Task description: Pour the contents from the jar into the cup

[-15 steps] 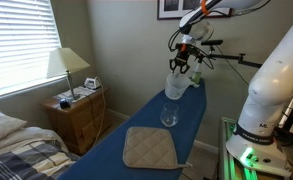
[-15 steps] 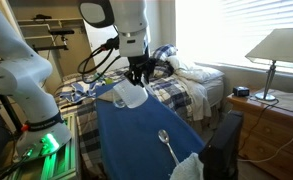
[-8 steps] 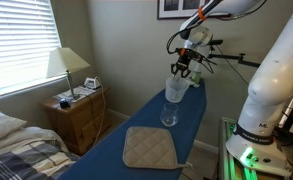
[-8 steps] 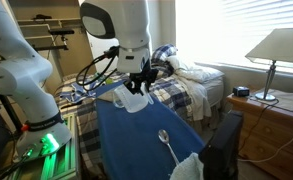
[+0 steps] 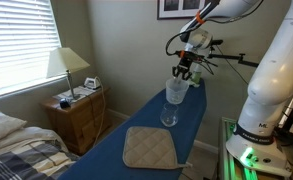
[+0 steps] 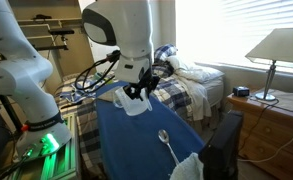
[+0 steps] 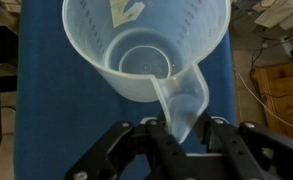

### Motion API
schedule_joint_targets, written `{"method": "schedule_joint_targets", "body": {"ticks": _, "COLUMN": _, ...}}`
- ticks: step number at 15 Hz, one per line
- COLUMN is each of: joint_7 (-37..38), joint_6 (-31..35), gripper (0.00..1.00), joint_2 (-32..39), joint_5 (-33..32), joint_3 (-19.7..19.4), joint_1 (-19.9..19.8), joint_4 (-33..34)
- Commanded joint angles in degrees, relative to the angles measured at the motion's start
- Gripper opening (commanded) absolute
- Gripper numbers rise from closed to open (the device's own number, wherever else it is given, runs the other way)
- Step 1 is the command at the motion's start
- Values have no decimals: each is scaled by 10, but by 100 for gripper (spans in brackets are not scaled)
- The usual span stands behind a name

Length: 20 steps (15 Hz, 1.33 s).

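My gripper will next bring the jar down onto the blue board beside the cup (image 5: 169, 115) and release the handle tab there, because the jar's bottom is bare.
My gripper (image 7: 183, 135) is shut on the handle tab of the jar (image 7: 146, 50), a frosted whitish tapered container. The wrist view looks into the jar's open mouth and I make out its bare bottom. In both exterior views the jar (image 5: 174, 90) (image 6: 133, 101) hangs tilted below the gripper (image 5: 186, 70) (image 6: 138, 89), over the blue board. The cup (image 5: 169, 115) (image 6: 164, 137), a small clear glass, stands upright on the board just below and in front of the jar. The wrist view does not show the cup.
The long blue board (image 5: 116, 150) carries a beige quilted pad (image 5: 148, 147) near its front end. A wooden nightstand (image 5: 76, 115) with a lamp (image 5: 66, 65) and a bed (image 6: 186, 85) flank the board. The robot's white base (image 5: 256, 153) stands alongside.
The wrist has turned and the jar has come more upright and sunk slightly toward the board. The grip has stayed shut on the jar, and the cup has not moved.
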Motion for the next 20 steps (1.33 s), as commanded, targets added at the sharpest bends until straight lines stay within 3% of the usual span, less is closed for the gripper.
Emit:
{"method": "schedule_joint_targets", "body": {"ticks": 1, "joint_7": 14, "joint_6": -22, "gripper": 8, "joint_2": 19, "joint_5": 14, "joint_3": -1, "joint_1": -4, "joint_4": 13}}
{"method": "schedule_joint_targets", "body": {"ticks": 15, "joint_7": 12, "joint_6": -24, "gripper": 11, "joint_2": 54, "joint_5": -6, "joint_3": -2, "joint_1": -5, "joint_4": 16}}
{"method": "schedule_joint_targets", "body": {"ticks": 16, "joint_7": 13, "joint_6": -27, "gripper": 52, "joint_2": 55, "joint_5": -7, "joint_3": -3, "joint_1": -5, "joint_4": 17}}
{"method": "schedule_joint_targets", "body": {"ticks": 18, "joint_7": 16, "joint_6": -23, "gripper": 59, "joint_2": 56, "joint_5": -11, "joint_3": -3, "joint_1": -5, "joint_4": 18}}
{"method": "schedule_joint_targets", "body": {"ticks": 20, "joint_7": 18, "joint_6": -21, "gripper": 74, "joint_2": 55, "joint_5": -18, "joint_3": -2, "joint_1": -4, "joint_4": 21}}
